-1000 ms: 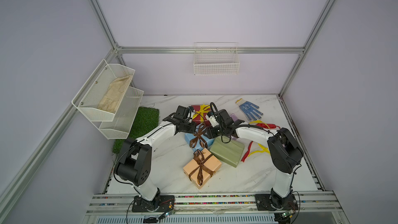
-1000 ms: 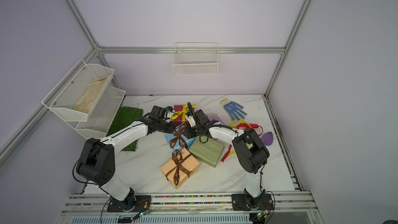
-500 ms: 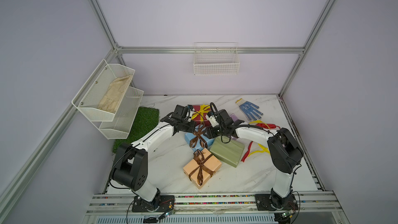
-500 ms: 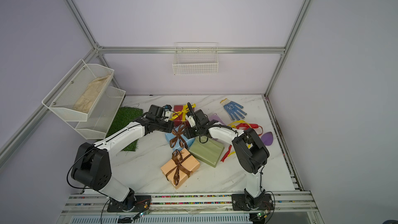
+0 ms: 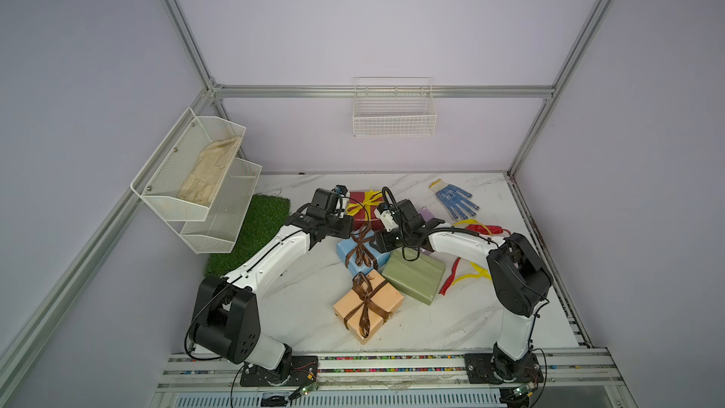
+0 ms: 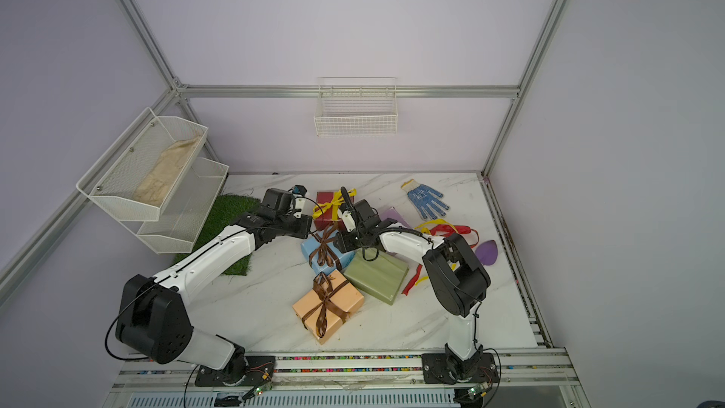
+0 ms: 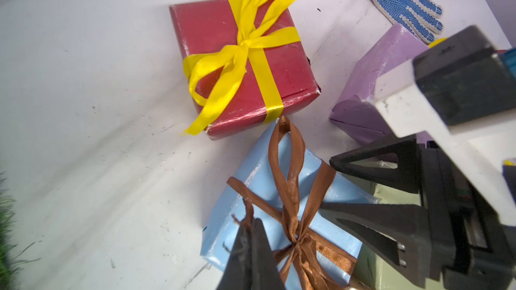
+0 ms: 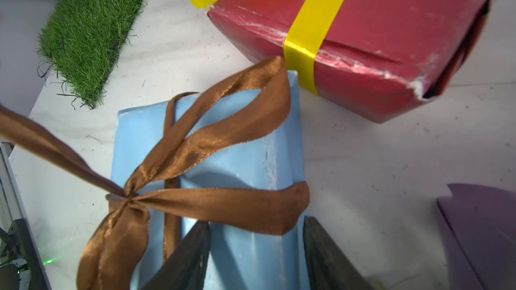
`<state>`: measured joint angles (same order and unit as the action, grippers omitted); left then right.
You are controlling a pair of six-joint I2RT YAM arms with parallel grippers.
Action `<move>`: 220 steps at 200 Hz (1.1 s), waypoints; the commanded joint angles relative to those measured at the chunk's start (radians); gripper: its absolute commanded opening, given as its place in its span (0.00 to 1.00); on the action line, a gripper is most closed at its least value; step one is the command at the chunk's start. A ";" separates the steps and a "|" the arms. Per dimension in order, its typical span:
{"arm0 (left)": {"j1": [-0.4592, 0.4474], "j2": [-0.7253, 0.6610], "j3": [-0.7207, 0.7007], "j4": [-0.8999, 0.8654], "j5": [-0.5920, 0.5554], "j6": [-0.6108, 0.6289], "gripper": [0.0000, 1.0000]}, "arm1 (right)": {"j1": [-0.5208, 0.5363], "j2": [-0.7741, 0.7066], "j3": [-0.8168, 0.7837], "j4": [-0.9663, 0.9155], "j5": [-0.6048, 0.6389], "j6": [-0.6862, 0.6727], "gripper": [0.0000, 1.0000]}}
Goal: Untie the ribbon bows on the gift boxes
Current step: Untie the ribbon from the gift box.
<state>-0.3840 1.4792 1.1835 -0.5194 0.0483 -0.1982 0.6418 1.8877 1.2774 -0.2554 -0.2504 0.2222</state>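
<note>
My left gripper moves up and toward the grass mat next, pulling the brown bow loose, then lowers and releases the tail over the bare tabletop.
The light blue gift box (image 5: pixel 345 250) (image 7: pixel 259 179) (image 8: pixel 237 163) lies mid-table with a brown ribbon bow (image 5: pixel 363 247) (image 7: pixel 298 238) (image 8: pixel 201 146) still knotted. My left gripper (image 5: pixel 350 229) (image 6: pixel 310 229) (image 7: pixel 250 227) is shut on one brown tail (image 7: pixel 247 212), which runs taut from the knot (image 8: pixel 42 146). My right gripper (image 5: pixel 376 243) (image 6: pixel 339 243) (image 8: pixel 255 246) is open at the box's end, one finger (image 7: pixel 363 218) on its top and the other beside its edge. The dark red box (image 5: pixel 363 219) (image 7: pixel 212 32) keeps its yellow bow (image 7: pixel 243 46). The peach box (image 5: pixel 368 304) keeps a brown bow.
The olive green box (image 5: pixel 416 274) and lilac box (image 7: pixel 374 65) carry no ribbon. Loose red and yellow ribbons (image 5: pixel 478 225) lie to the right. A blue-dotted glove (image 5: pixel 455 200) lies at the back. A grass mat (image 5: pixel 255 229) and white wire baskets (image 5: pixel 196 174) are on the left.
My left gripper's jaws have closed on the brown tail at the blue box. The right arm has stayed where it was.
</note>
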 commanded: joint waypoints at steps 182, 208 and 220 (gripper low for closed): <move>0.126 -0.240 0.157 0.061 -0.371 0.104 0.00 | 0.006 0.067 -0.062 -0.088 0.094 -0.021 0.56; 0.140 -0.243 0.163 0.060 -0.383 0.111 0.00 | 0.006 0.066 -0.062 -0.089 0.094 -0.021 0.56; 0.145 -0.242 0.161 0.061 -0.381 0.111 0.01 | 0.005 0.065 -0.063 -0.090 0.093 -0.020 0.56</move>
<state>-0.2562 1.2694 1.2922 -0.5125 -0.2993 -0.1089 0.6418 1.8908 1.2686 -0.2234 -0.2333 0.2214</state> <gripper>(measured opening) 0.047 0.564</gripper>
